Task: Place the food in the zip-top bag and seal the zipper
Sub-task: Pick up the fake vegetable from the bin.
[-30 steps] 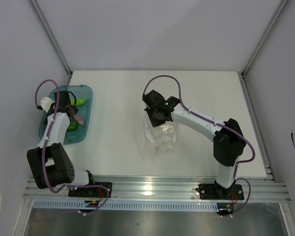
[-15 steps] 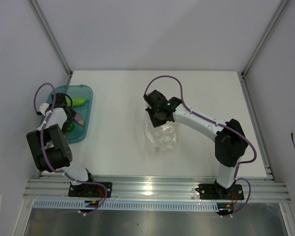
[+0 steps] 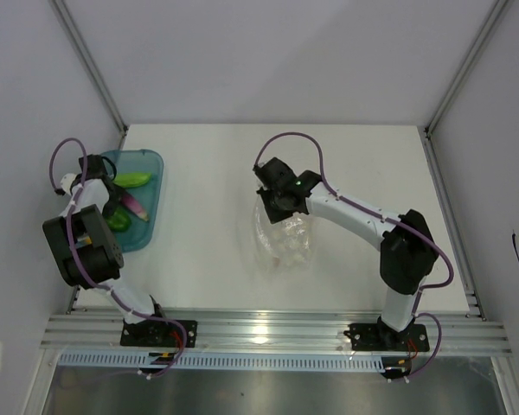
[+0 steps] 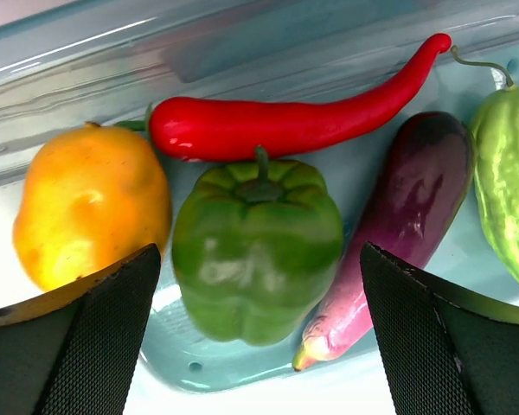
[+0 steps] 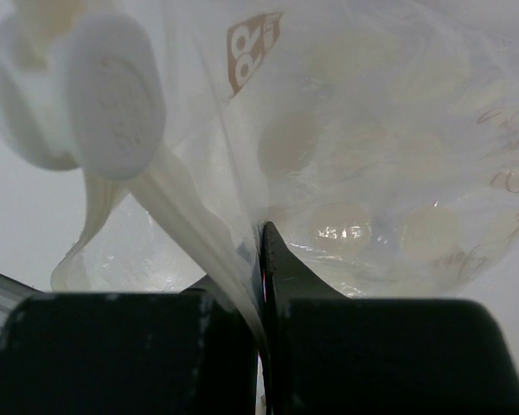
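Note:
The green bell pepper is a little lower than my left gripper, so my left gripper needs to go down a bit before it closes on the pepper's sides.
The food lies in a teal tray [image 4: 242, 367] at the table's left [image 3: 149, 235]. In the left wrist view I see a yellow pepper [image 4: 91, 212], a red chili [image 4: 285, 121], a green bell pepper [image 4: 255, 246], a purple eggplant [image 4: 398, 216] and a pale green gourd [image 4: 510, 190]. My left gripper [image 4: 258, 277] is open and empty just above the tray [image 3: 104, 201], its jaws either side of the green pepper. My right gripper [image 5: 264, 259] is shut on the far edge of the dotted clear zip-top bag [image 5: 372, 130], which lies mid-table [image 3: 285, 246]. I cannot make out the zipper strip.
White walls with metal posts stand close on the left, right and back. The aluminium rail with both arm bases runs along the near edge [image 3: 268, 328]. The tray sits near the table's left edge.
My left arm has reached farther out from its base and its gripper has shifted left over the tray. My right gripper has stayed shut on the bag and barely moved.

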`<state>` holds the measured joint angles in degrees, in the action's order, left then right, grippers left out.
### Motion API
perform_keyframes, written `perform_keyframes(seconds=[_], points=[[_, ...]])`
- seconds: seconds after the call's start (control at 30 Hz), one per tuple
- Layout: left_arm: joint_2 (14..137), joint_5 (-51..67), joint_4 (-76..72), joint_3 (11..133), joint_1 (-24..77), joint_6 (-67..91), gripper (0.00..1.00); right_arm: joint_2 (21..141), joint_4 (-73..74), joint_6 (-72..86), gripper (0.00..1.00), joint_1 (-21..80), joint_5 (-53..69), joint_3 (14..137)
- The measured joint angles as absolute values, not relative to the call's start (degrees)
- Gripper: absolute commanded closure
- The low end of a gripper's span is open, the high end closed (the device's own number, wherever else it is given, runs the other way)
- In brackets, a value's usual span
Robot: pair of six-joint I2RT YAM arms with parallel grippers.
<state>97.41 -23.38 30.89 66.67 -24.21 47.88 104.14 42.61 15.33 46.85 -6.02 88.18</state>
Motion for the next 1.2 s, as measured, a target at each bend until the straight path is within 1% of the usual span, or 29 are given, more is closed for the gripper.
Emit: perform_keyframes(seconds=[0.33, 0.4, 0.43, 0.47, 0.57, 0.6, 0.67, 0.7, 0.77, 0.8, 0.87, 0.9, 0.93, 0.97, 1.03, 1.1, 1.2], points=[[100.0, -22.6, 33.5, 68.7, -24.2, 47.3, 0.02, 102.0, 42.6, 15.4, 1.0, 46.8, -6.1, 88.1], [100.9, -22.2, 33.9, 69.4, -24.3, 46.9, 0.05, 102.0, 42.6, 15.6, 1.0, 46.8, -6.1, 88.1], [101.3, -22.1, 34.1, 69.7, -24.3, 46.9, 0.09, 102.0, 42.6, 15.6, 1.0, 46.8, -6.1, 88.1], [101.8, -21.8, 34.2, 70.0, -24.3, 46.5, 0.18, 102.0, 42.7, 15.8, 1.0, 46.8, -6.1, 88.1], [102.6, -20.7, 34.2, 70.1, -24.8, 46.0, 0.32, 101.8, 42.7, 16.0, 1.0, 47.2, -6.3, 88.1], [102.6, -20.3, 34.2, 70.2, -25.0, 45.9, 0.41, 101.8, 42.7, 16.1, 1.0, 47.2, -6.4, 88.1], [102.6, -19.8, 33.9, 70.3, -25.5, 45.5, 0.47, 101.6, 42.8, 16.3, 1.0, 47.5, -6.7, 88.1], [102.6, -19.4, 33.7, 70.3, -25.6, 45.1, 0.54, 101.4, 42.8, 16.4, 1.0, 47.7, -6.7, 88.1], [102.2, -19.1, 32.7, 69.7, -25.7, 44.7, 0.58, 101.2, 42.9, 16.6, 1.0, 48.2, -7.0, 88.1], [101.7, -18.9, 31.9, 69.0, -25.7, 44.5, 0.62, 101.0, 43.0, 16.8, 1.0, 48.4, -7.1, 88.1], [100.4, -18.7, 31.3, 67.6, -25.8, 44.4, 0.64, 100.7, 43.0, 17.0, 1.0, 48.8, -7.3, 88.1], [99.6, -18.6, 31.2, 67.0, -25.8, 44.4, 0.75, 100.5, 43.0, 17.0, 1.0, 48.9, -7.3, 88.1], [98.9, -18.3, 31.2, 66.4, -25.8, 44.4, 0.8, 100.3, 43.0, 17.1, 1.0, 49.1, -7.4, 88.1], [98.2, -17.9, 31.2, 66.1, -25.8, 44.4, 0.82, 100.2, 43.1, 17.2, 1.0, 49.1, -7.6, 88.1], [96.0, -17.2, 31.1, 65.2, -25.5, 44.4, 0.95, 99.9, 43.1, 17.4, 1.0, 49.3, -7.7, 88.1], [92.8, -16.6, 31.0, 64.2, -24.7, 44.0, 1.0, 99.9, 43.3, 17.6, 1.0, 49.3, -7.8, 88.1], [87.0, -15.8, 30.9, 63.1, -22.6, 43.4, 0.99, 99.9, 43.9, 18.1, 1.0, 49.3, -8.1, 88.1]])
